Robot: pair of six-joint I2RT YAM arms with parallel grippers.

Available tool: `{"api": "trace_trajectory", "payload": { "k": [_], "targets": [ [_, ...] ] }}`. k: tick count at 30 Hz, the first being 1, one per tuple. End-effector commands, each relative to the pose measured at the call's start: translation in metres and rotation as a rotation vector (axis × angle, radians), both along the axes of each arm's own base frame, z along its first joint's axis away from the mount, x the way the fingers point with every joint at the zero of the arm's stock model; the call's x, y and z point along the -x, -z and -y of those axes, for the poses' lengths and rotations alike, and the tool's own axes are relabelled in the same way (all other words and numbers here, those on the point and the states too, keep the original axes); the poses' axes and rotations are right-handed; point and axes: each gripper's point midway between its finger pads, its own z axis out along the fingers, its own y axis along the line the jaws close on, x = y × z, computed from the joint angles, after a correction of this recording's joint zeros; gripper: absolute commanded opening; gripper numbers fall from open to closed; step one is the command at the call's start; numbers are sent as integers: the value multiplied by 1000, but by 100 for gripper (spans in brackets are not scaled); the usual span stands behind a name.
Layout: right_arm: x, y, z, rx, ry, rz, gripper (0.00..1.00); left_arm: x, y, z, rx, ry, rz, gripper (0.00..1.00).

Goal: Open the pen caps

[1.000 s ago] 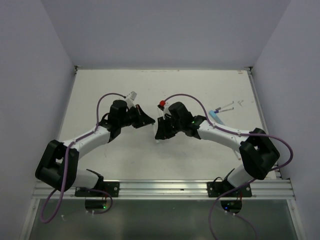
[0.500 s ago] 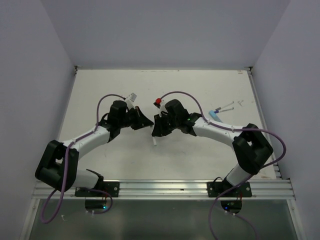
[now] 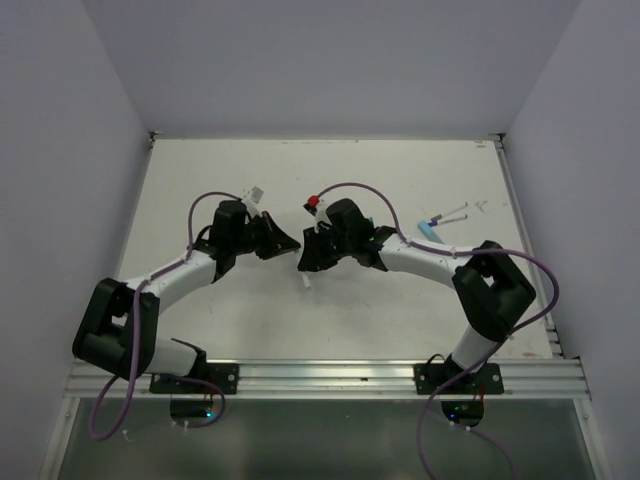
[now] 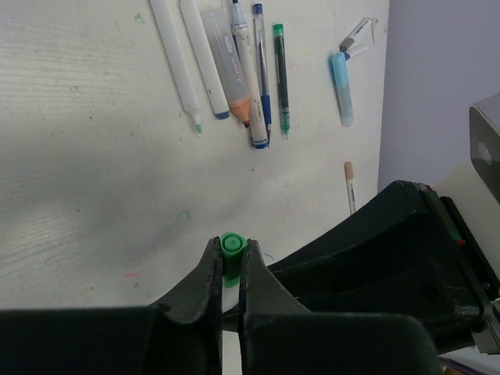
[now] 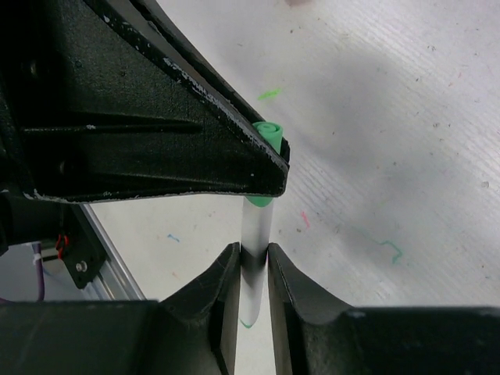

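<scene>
My right gripper holds the pen's body (image 5: 256, 226), so my left gripper needs to pull the cap left in the top view next, then lower and release it on the tabletop.
In the left wrist view my left gripper (image 4: 230, 256) is shut on a green pen cap (image 4: 231, 247), whose round end pokes out between the fingertips. The right wrist view shows my right gripper (image 5: 254, 256) shut on the same pen's whitish barrel (image 5: 256, 226), just below the green cap (image 5: 269, 137). The left gripper's black finger (image 5: 156, 133) hides most of that cap. From above, the left gripper (image 3: 288, 244) and right gripper (image 3: 307, 259) meet nose to nose at mid table, and the barrel's tail (image 3: 306, 283) sticks out below them.
Several loose pens (image 4: 234, 70) lie side by side further right on the table. A light blue marker (image 4: 341, 86), a small tan-ended pen (image 4: 350, 183) and a grey-capped one (image 4: 355, 35) lie near the right wall. From above, the light blue marker (image 3: 432, 232) shows behind the right arm.
Both grippers have drifted a little to the left together, and the right arm's elbow has swung in after them. The pen is still held between the two.
</scene>
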Motion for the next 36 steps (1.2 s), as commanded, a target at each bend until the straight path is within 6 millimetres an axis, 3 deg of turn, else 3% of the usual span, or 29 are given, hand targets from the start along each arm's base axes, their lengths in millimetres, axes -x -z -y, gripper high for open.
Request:
{"api": "trace_trajectory", "payload": {
  "k": [1,7,8,10,13,14,16,17,18,21,23,27,28,32,35,36],
  "targets": [
    [-3,1,-5,-10,-9,26,24,6,-41,20,152,72,41,0],
    [1,3,-15,-56,-46,2,22,9,-41,19,166,64,44,0],
    [0,3,-17,-61,-49,1,19,10,-40,18,168,63,42,0],
    [-1,5,-16,-56,-39,-3,1,10,-38,17,159,55,32,0],
    [-9,11,-10,-1,25,20,0,3,-25,8,64,6,-21,0],
    [-21,19,3,85,100,62,0,1,-20,5,33,-11,-37,0],
    [-26,18,18,245,189,169,0,0,-5,-3,-30,-63,-118,0],
    [-51,12,46,410,342,332,0,1,-1,-4,-33,-73,-142,0],
    [-44,2,47,506,374,439,0,-1,5,-3,-33,-79,-174,0],
    [-45,-25,65,704,465,645,0,-11,9,-9,-86,-124,-214,0],
    [-45,-28,68,732,466,683,0,-19,-1,-11,-92,-147,-202,0],
    [-42,-22,63,717,402,667,0,-32,-17,-24,-126,-181,-149,0],
    [-30,-8,50,654,301,606,0,-37,-24,-23,-105,-172,-106,0],
    [-20,-4,29,436,212,452,0,-36,-40,-33,-74,-164,4,0],
    [-31,-8,40,377,246,353,0,-33,-33,-43,-164,-140,32,0],
    [-46,-12,54,364,295,327,0,-33,-28,-50,-216,-144,42,0]
  ]
}}
